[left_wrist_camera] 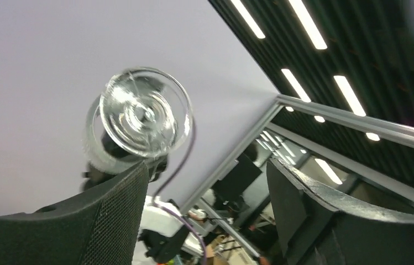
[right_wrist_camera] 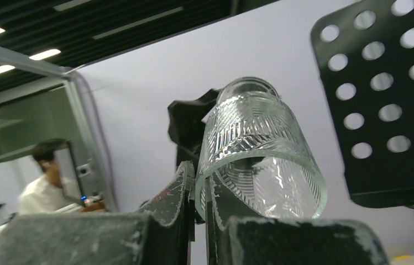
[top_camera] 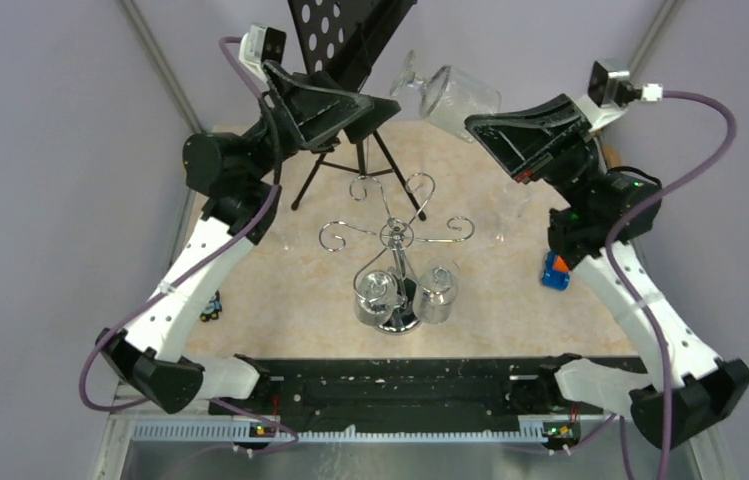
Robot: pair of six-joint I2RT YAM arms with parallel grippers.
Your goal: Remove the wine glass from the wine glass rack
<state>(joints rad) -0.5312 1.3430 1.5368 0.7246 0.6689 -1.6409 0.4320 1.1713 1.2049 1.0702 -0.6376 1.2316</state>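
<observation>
My right gripper lowers and tilts the glass foot-down onto the tabletop (top_camera: 542, 237) beside the blue toy next and releases it, as it lies tilted in the air.
The chrome wine glass rack (top_camera: 396, 236) stands mid-table with two glasses (top_camera: 375, 295) (top_camera: 438, 290) hanging upside down from its arms. My right gripper (top_camera: 476, 124) is raised high at the back and is shut on the rim of a ribbed wine glass (top_camera: 460, 94), which lies tilted in the air, foot toward the left. In the right wrist view the jaws (right_wrist_camera: 200, 182) pinch the glass wall (right_wrist_camera: 260, 149). My left gripper (top_camera: 382, 106) is open and empty, raised opposite the glass. The left wrist view shows the glass foot (left_wrist_camera: 145, 113) above its left finger (left_wrist_camera: 110, 221).
A black tripod music stand (top_camera: 350, 40) with a perforated desk stands at the back, right behind the left gripper. A blue toy (top_camera: 555, 270) lies at the table's right edge and a small toy (top_camera: 210, 308) at the left edge. A clear glass (top_camera: 508, 212) stands right of the rack.
</observation>
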